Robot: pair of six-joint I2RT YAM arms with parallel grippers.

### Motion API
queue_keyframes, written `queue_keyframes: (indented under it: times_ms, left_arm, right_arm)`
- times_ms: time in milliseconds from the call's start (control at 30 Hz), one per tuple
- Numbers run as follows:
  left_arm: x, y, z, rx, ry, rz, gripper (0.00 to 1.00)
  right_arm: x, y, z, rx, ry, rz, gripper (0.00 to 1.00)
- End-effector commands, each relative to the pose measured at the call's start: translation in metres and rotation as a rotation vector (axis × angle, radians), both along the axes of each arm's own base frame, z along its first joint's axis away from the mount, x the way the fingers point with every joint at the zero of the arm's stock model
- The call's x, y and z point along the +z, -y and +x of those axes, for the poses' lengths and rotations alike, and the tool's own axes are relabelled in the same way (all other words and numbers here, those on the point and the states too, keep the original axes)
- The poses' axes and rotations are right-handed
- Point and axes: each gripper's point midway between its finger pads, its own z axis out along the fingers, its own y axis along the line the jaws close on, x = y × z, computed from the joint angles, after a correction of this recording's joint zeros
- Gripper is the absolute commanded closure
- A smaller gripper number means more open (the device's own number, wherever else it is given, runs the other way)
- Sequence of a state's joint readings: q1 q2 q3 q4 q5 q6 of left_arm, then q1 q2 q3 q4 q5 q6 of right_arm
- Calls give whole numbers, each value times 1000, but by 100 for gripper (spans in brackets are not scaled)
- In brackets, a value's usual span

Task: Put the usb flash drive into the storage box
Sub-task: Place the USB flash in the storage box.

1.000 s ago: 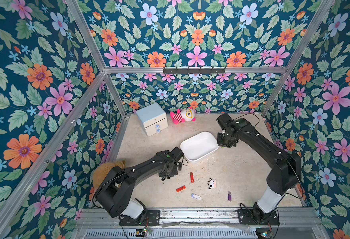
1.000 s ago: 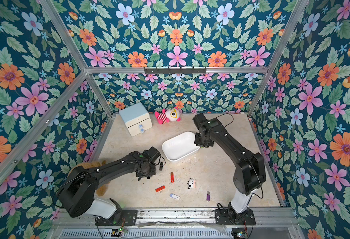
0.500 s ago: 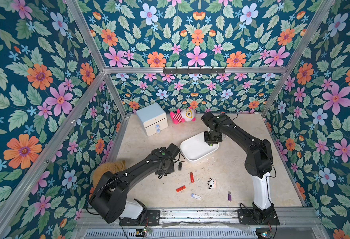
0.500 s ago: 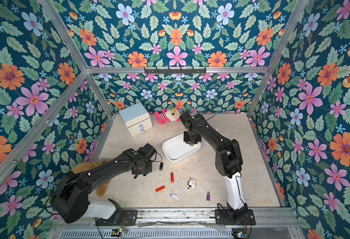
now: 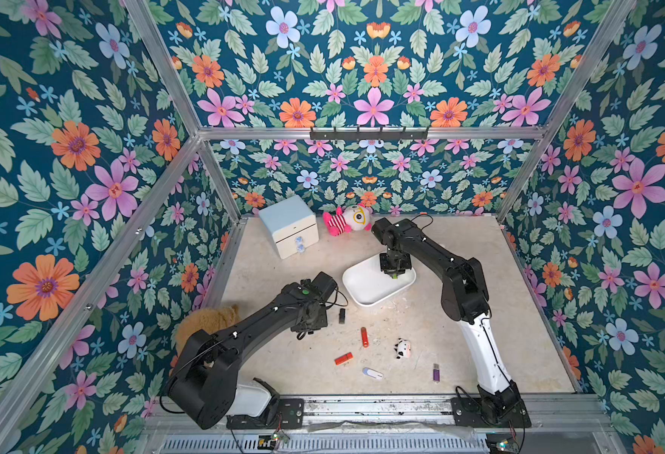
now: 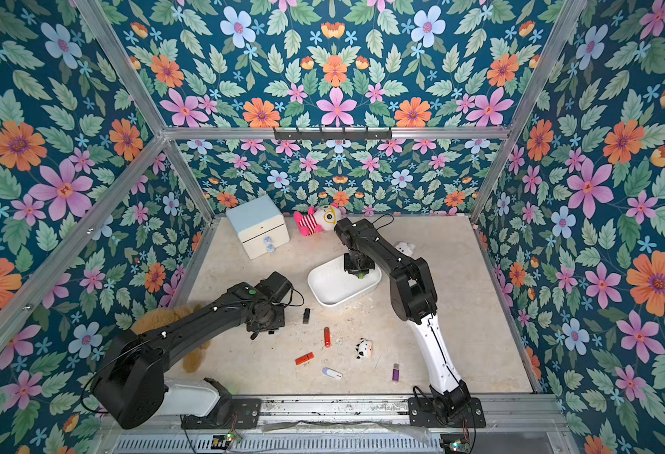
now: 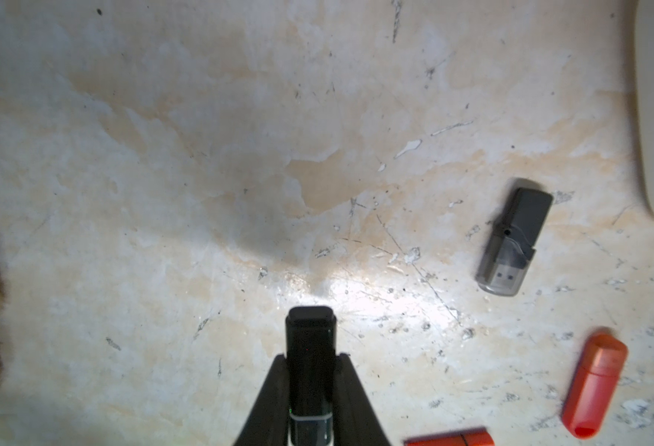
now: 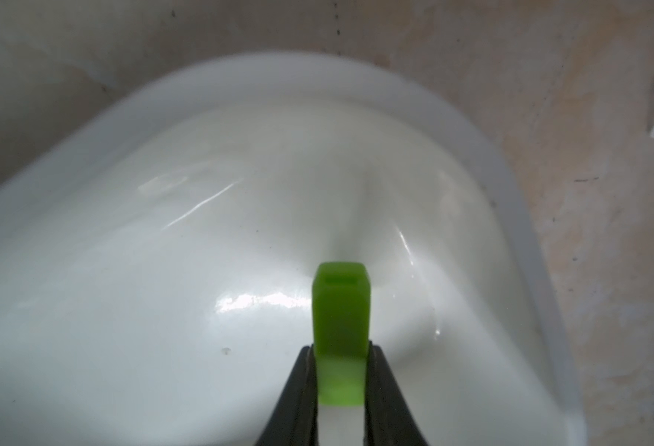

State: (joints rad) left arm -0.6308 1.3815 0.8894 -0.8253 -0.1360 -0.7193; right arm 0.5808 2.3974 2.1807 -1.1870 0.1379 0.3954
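My right gripper is above the bare inside of the white storage box (image 5: 362,289) (image 8: 345,234), which lies below the green usb flash drive, so I need to lower the gripper toward it and release the drive.
The white tray (image 5: 362,289) (image 6: 328,291) lies mid-floor. My right gripper (image 5: 394,274) (image 8: 340,349) hangs over its far end, shut on a green usb flash drive (image 8: 340,309) whose tip points down at the tray's bare inside (image 8: 201,251). My left gripper (image 5: 308,331) (image 7: 310,359) is shut on a black flash drive (image 7: 310,343), held above the bare floor left of the tray. On the floor nearby lie a grey-black drive (image 5: 341,315) (image 7: 510,239), two red ones (image 5: 364,337) (image 5: 343,358), a white one (image 5: 372,373) and a purple one (image 5: 436,372).
A pale-blue-topped drawer cabinet (image 5: 289,226) and a pink striped plush (image 5: 346,220) stand at the back wall. A brown plush (image 5: 209,318) lies under my left arm. A small cow figure (image 5: 402,348) sits among the loose drives. A small white plush (image 6: 404,247) lies behind my right arm.
My right arm has swung left from beside the tray to over its far end, carrying the green drive. My left gripper has shifted slightly left, away from the grey-black drive.
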Motion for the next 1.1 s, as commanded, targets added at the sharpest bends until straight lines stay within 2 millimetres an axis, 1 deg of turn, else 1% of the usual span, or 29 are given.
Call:
queue_keyframes:
  times_ms: [0, 133, 467, 567, 633, 733, 833, 933, 1067]
  left_arm:
    - [0, -3, -2, -11, -7, 14, 100]
    - [0, -3, -1, -12, -6, 14, 100]
    - [0, -2, 1, -13, -9, 14, 100]
    - [4, -1, 3, -15, 0, 12, 100]
    - [7, 0, 6, -14, 14, 8, 100]
    - [14, 3, 11, -15, 32, -2, 100]
    - [20, 3, 11, -18, 27, 6, 100]
    - [31, 6, 18, -26, 49, 1, 100]
    - [47, 12, 29, -39, 75, -3, 100]
  right_arm:
    - [-5, 11, 1, 7, -1, -75, 100]
    - [-15, 13, 2, 7, -6, -89, 100]
    - [-31, 16, 1, 9, -24, -121, 100]
    - [-32, 18, 0, 10, -27, -130, 93]
    - [-32, 19, 0, 9, -26, -135, 86]
    - [-29, 20, 0, 9, -23, -138, 71]
    - [-25, 20, 0, 9, -14, -137, 57]
    - [-18, 20, 1, 4, -1, -132, 52]
    - [-6, 19, 2, -3, 25, -115, 52]
